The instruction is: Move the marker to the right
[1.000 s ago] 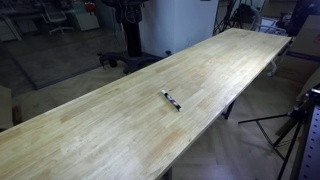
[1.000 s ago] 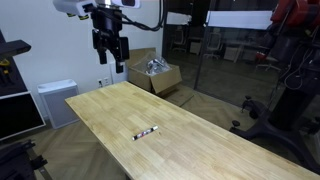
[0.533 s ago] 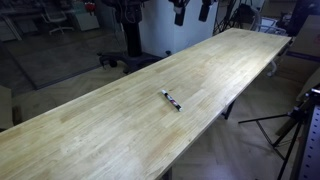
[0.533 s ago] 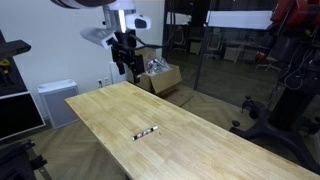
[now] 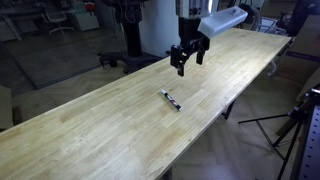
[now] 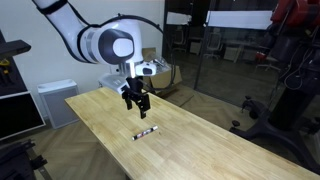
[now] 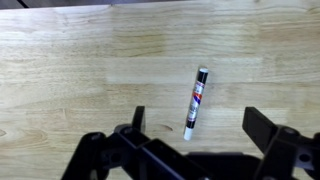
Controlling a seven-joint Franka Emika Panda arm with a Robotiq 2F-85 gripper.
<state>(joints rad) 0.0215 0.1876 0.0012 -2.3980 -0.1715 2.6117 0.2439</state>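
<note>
My gripper is to come down next onto the marker's middle, and I need to turn it slightly so that it lines up with the marker (image 5: pixel 166 94) (image 7: pixel 189 129).
The marker (image 5: pixel 171 99) lies flat on the long wooden table (image 5: pixel 120 120). It is slim, black with whitish sections, and shows in both exterior views (image 6: pixel 146 131). In the wrist view the marker (image 7: pixel 194 103) lies between the two fingers, white end toward the camera. My gripper (image 5: pixel 189 59) hangs above the table, a short way above and beyond the marker, not touching it. In an exterior view the gripper (image 6: pixel 136 104) is over the marker. The jaws are open and empty; the gripper's midpoint in the wrist view (image 7: pixel 198 125) is near the marker's white end.
A cardboard box (image 6: pixel 158 75) with clutter stands on the floor beyond the table's far end. A white cabinet (image 6: pixel 52 100) stands by the wall. A tripod (image 5: pixel 300 125) stands near the table's side. Glass partitions and office chairs are in the background.
The arm has swung down from higher above the table to just over the marker. The marker has not moved.
</note>
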